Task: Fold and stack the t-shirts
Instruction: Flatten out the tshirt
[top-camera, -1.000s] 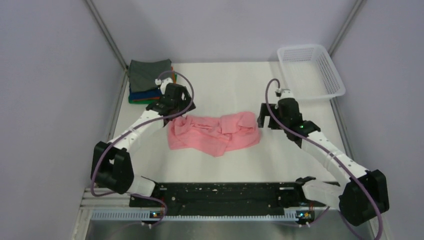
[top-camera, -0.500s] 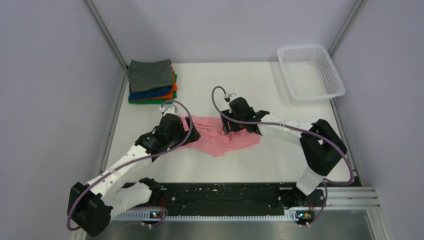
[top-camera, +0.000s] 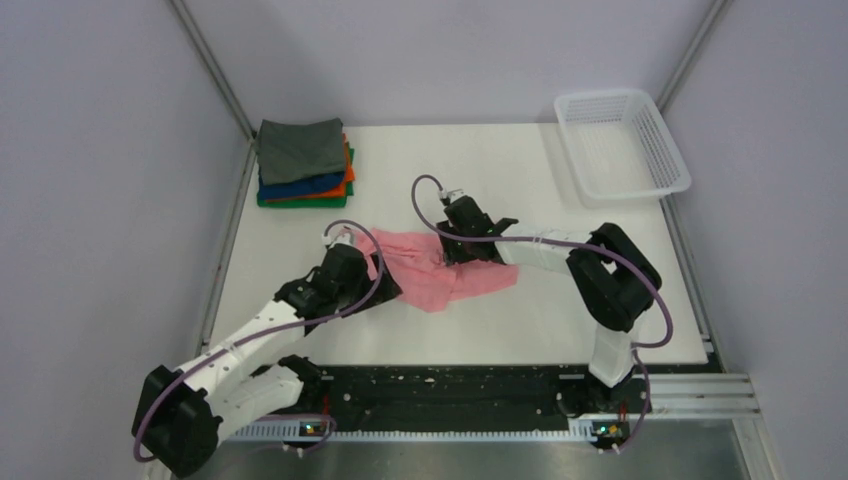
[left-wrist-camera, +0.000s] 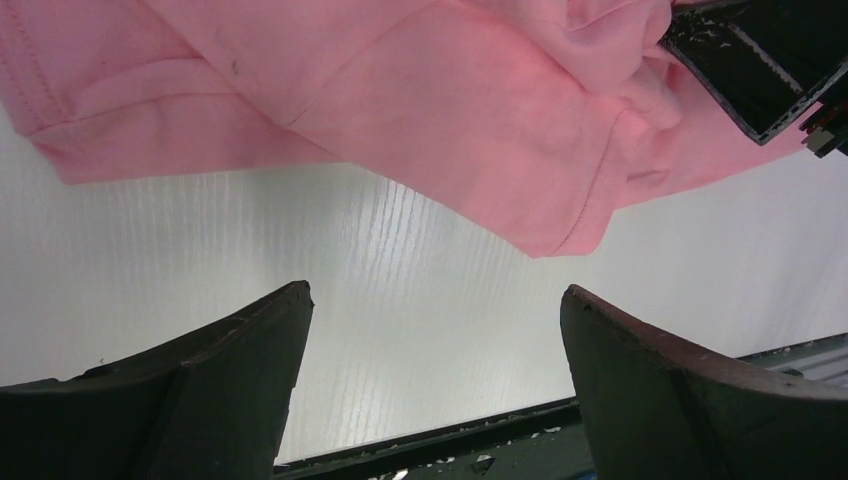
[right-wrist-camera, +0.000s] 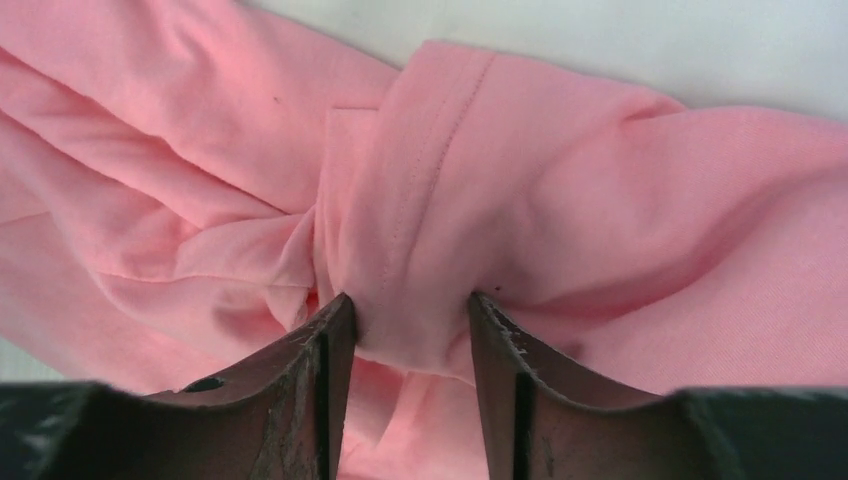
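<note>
My left gripper moves to the right in the top view and down around the pink t-shirt's near corner (top-camera: 434, 305) (left-wrist-camera: 570, 232) next, since it juts out over bare table.
The pink t-shirt (top-camera: 440, 278) lies crumpled in the middle of the white table (top-camera: 480, 170). My right gripper (top-camera: 452, 250) presses down on its far middle, and its fingers pinch a bunched fold of the pink t-shirt (right-wrist-camera: 600, 200) between them, with the right gripper (right-wrist-camera: 410, 300) touching cloth on both sides. My left gripper (top-camera: 372, 285) hangs low at the shirt's left end, jaws wide apart. In the left wrist view the left gripper (left-wrist-camera: 435, 290) has only bare table between its fingers, just short of the pink t-shirt's hem (left-wrist-camera: 450, 110). A stack of folded t-shirts (top-camera: 300, 165), dark grey on top, sits at the far left.
A white mesh basket (top-camera: 620, 140) stands at the far right corner. The black rail (top-camera: 440, 385) runs along the table's near edge. Grey walls close in on both sides.
The right arm swung in leftward onto the pink t-shirt, while the left arm drew back toward the near edge. The right gripper's jaws came together on a fold of it. The left gripper stayed open.
</note>
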